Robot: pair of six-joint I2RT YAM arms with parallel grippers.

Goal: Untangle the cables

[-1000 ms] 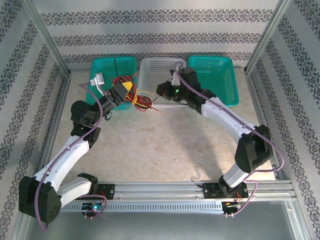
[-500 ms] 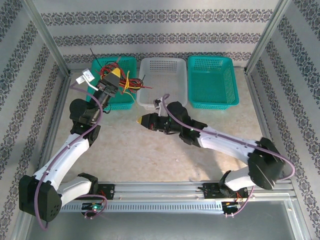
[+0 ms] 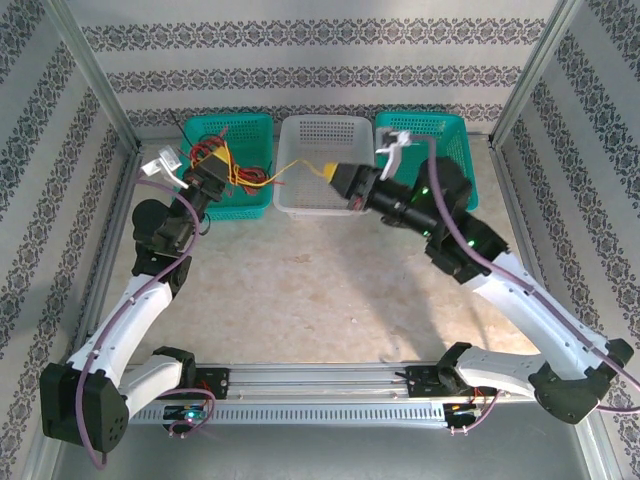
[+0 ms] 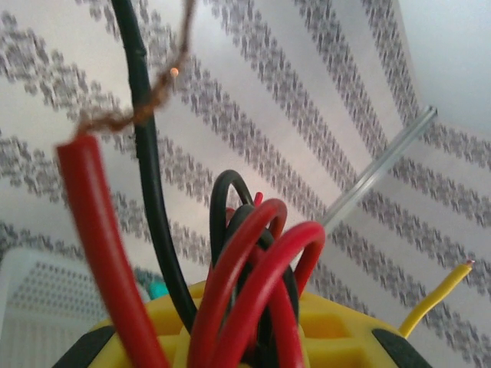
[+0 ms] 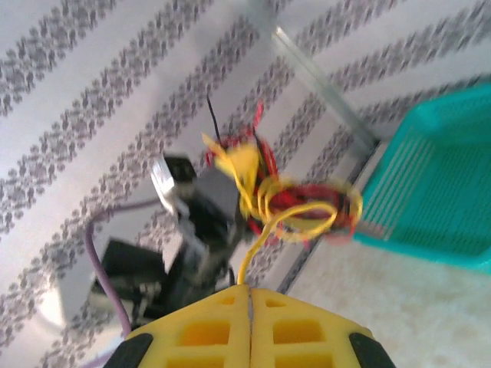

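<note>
The left gripper draws its bundle back next, lowers it onto the bare tan tabletop before the baskets and releases, since that lies below and back.
The cables form a red, yellow and black tangle (image 3: 243, 176) hanging over the left teal basket (image 3: 240, 125). My left gripper (image 3: 217, 158) is shut on that bundle. In the left wrist view red loops (image 4: 253, 261) and a black strand (image 4: 153, 199) rise from between its yellow fingers (image 4: 330, 322), and a yellow end (image 4: 437, 295) pokes out at the right. My right gripper (image 3: 328, 171) is over the white basket (image 3: 325, 135), shut on a yellow cable (image 3: 295, 165) that runs back to the tangle. In the right wrist view that strand (image 5: 257, 238) comes out of the closed pads (image 5: 291, 330) toward the tangle (image 5: 307, 203).
A second teal basket (image 3: 445, 135) stands at the back right beside the white one. Aluminium frame posts (image 3: 95, 75) and patterned walls close in the table on three sides. The tan tabletop (image 3: 320, 290) lies in front of the baskets.
My right arm swung up from low over the table to above the white basket, drawing the yellow cable out from the tangle. The left gripper shifted slightly left with the bundle.
</note>
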